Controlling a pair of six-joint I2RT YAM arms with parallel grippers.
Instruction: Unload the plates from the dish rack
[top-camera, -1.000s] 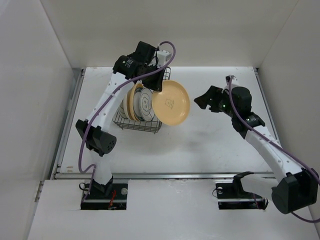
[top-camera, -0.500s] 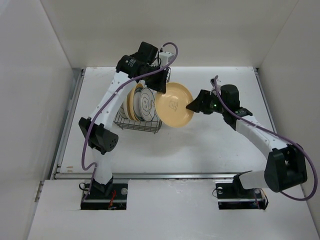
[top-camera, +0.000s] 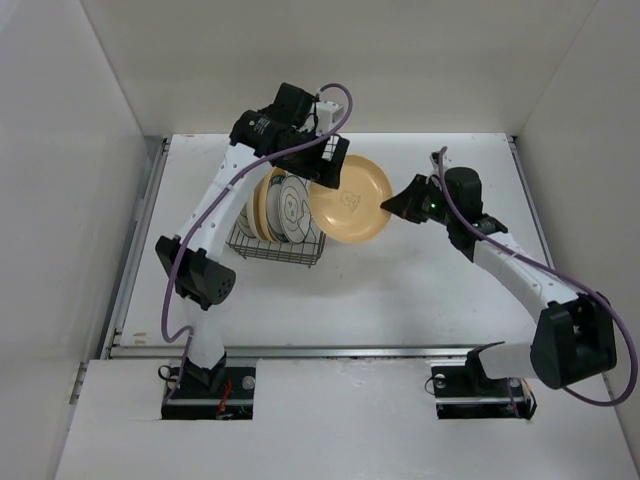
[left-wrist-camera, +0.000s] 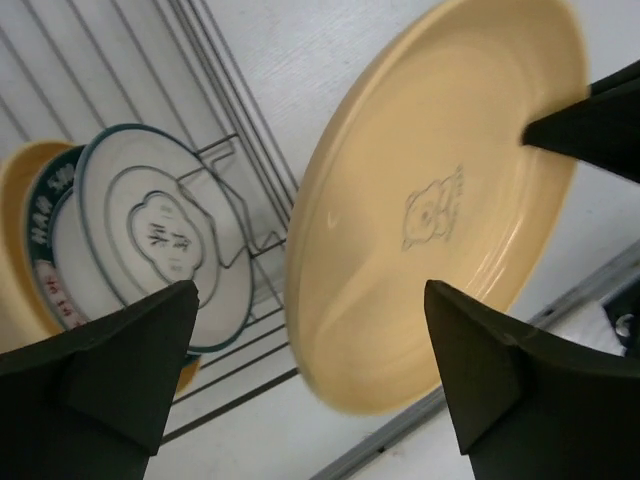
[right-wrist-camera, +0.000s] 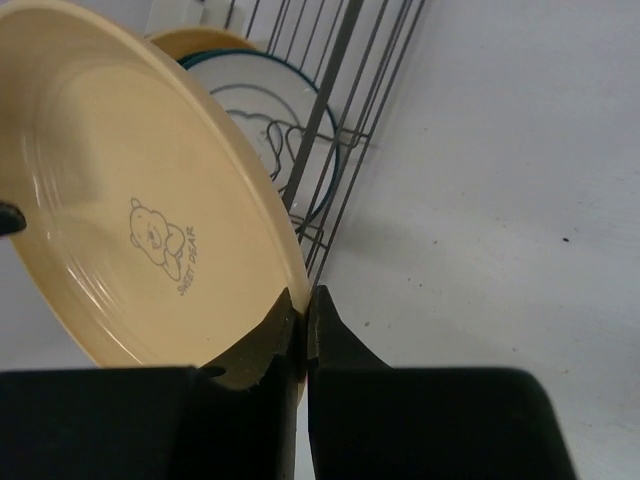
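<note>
The right gripper carries the plate to the right in the top view next, lowers it and releases, since bare tabletop lies clear of the rack (top-camera: 275, 252) below the gripper.
A tan-yellow plate (top-camera: 350, 200) with a bear drawing hangs tilted in the air just right of the dish rack (top-camera: 275, 252). My right gripper (top-camera: 393, 207) is shut on its right rim; in the right wrist view the plate (right-wrist-camera: 130, 200) has its edge pinched by the gripper (right-wrist-camera: 303, 300). My left gripper (top-camera: 330, 172) stands open at the plate's upper left edge; its gripper (left-wrist-camera: 310, 300) straddles the plate (left-wrist-camera: 440, 200) without touching it. A white plate with a blue-green rim (top-camera: 291, 208) and a tan plate (top-camera: 264, 200) stand upright in the rack.
The rack's dark wires (left-wrist-camera: 250, 130) lie close behind the held plate. White walls (top-camera: 60, 200) enclose the table on three sides. A metal rail (top-camera: 330, 350) runs along the near table edge. Bare white tabletop (top-camera: 430, 280) lies below the right arm.
My right gripper has reached left to the tan plate's rim and shut on it. My left gripper has opened and let go of that plate.
</note>
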